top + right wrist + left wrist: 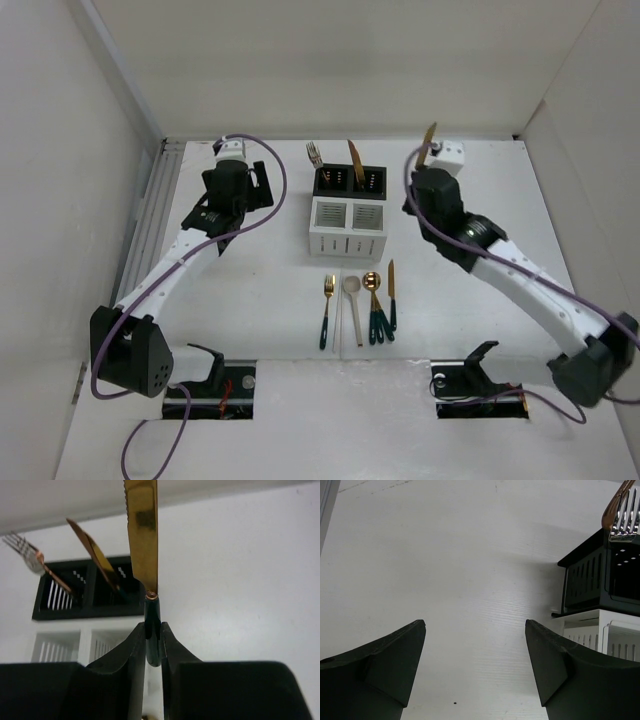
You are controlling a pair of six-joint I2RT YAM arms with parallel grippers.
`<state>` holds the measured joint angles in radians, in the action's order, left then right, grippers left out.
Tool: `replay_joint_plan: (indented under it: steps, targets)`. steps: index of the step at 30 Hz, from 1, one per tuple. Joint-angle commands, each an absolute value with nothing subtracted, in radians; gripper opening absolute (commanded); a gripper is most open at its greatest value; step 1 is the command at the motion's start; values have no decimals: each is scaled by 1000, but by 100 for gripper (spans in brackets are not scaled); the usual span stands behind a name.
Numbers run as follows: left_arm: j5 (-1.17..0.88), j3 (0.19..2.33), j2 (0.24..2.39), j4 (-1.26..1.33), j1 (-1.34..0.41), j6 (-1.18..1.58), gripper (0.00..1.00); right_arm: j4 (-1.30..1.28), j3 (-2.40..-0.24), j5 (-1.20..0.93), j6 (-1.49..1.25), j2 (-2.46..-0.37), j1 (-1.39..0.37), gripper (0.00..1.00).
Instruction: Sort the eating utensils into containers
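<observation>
My right gripper needs to move across to the left in the top view next, lower the dark green handle into the black caddy's knife section (373, 183) (123, 581), which a gold knife marks, and let go.
My right gripper (426, 172) is shut on the dark green handle of a gold knife (141, 535), held blade-up to the right of the black caddy (349, 181). That caddy holds a silver fork (314, 154) and a gold knife (354, 160). The white caddy (348, 228) stands right in front of it. On the table in front lie a gold fork (327, 310), a cream spoon (353, 303), a gold spoon (373, 305) and a gold knife (392, 295). My left gripper (475, 625) is open and empty over bare table, left of the caddies.
White walls close in the table at the left, back and right. A metal rail (155, 215) runs along the left edge. Both caddies show at the right edge of the left wrist view, black (585, 582) above white (580, 630).
</observation>
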<state>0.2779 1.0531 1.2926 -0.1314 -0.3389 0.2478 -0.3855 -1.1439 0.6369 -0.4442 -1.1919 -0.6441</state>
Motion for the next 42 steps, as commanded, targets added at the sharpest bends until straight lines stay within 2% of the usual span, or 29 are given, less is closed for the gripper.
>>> replay_joint_plan:
  steps: [1, 3, 7, 15, 28, 31, 33, 35, 38, 40, 42]
  targets:
    - [287, 1039, 1255, -126, -336, 245, 79, -40, -1285, 732, -180, -1389, -620, 0]
    - [287, 1039, 1246, -140, -336, 245, 79, 4, -1344, 741, -91, -1522, -620, 0]
    - [320, 1039, 1236, -150, -336, 245, 80, 106, -1393, 664, -61, -1635, -586, 0]
    - [301, 1029, 1235, -172, -314, 256, 80, 214, -1382, 574, -152, -1712, -577, 0]
    - [291, 1039, 1244, -163, -305, 265, 80, 215, -1385, 539, -213, -1804, -586, 0]
    - [291, 1039, 1244, -163, -305, 265, 80, 215, -1385, 517, -225, -1815, -586, 11]
    - [291, 1039, 1244, -153, -305, 265, 80, 215, -1367, 505, -235, -1815, -586, 14]
    - [291, 1039, 1244, -153, -305, 265, 80, 215, -1353, 505, -235, -1801, -586, 29]
    - [291, 1039, 1244, -153, -305, 265, 80, 215, -1319, 496, -235, -1770, -586, 43]
    - [291, 1029, 1244, -153, -305, 265, 80, 215, -1295, 485, -235, -1757, -586, 47]
    - [291, 1029, 1244, -153, -305, 265, 80, 215, -1285, 485, -244, -1747, -586, 47]
